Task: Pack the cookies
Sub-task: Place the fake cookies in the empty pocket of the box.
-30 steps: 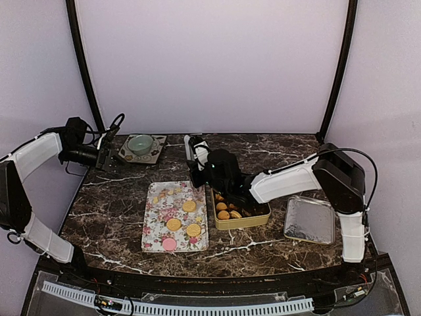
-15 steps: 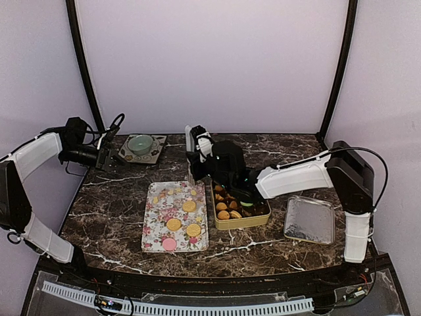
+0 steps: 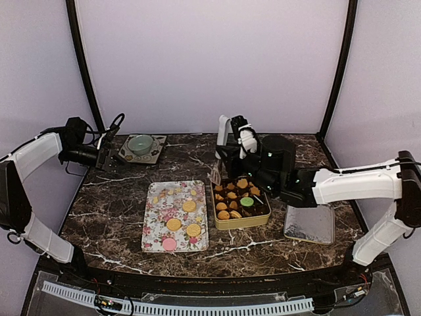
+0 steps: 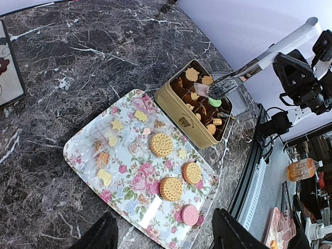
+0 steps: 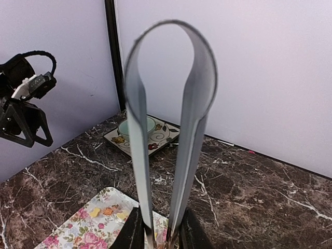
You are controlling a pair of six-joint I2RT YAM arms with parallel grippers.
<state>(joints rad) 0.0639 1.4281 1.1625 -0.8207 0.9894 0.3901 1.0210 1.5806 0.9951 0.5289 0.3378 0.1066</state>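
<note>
Next, my right gripper should carry the tongs (image 3: pixel 215 176) toward the right in the top view, then lower their tips beside the green cookie to release, where dark space shows.
Three golden round cookies (image 3: pixel 189 206) (image 4: pixel 161 144) and a pink one (image 3: pixel 169 244) (image 4: pixel 190 215) lie on the flower-patterned tray (image 3: pixel 152 227); small shaped biscuits lie at its far end. The gold tin (image 3: pixel 240 223) (image 4: pixel 179 111) holds more cookies in brown cups, one of them green (image 3: pixel 247 202) (image 4: pixel 214 102). My right gripper (image 3: pixel 227 158) (image 5: pixel 158 231) is shut on metal tongs (image 3: pixel 215 176) (image 4: pixel 228 85) (image 5: pixel 137 135) above the tin's back left corner. The tongs' tips carry nothing. My left gripper (image 3: pixel 105 158) (image 4: pixel 163 238) hangs open at the back left.
A silver tin lid (image 3: pixel 309 220) lies right of the tin. A pale green bowl on a patterned saucer (image 3: pixel 141 143) (image 5: pixel 136 127) stands at the back left. Black frame posts (image 3: pixel 84 72) rise at both back corners.
My right arm has swung right and back, carrying the tongs from the tray's back edge to the tin's back left corner. The tin's cookies, the green one too, now show. The left arm is still.
</note>
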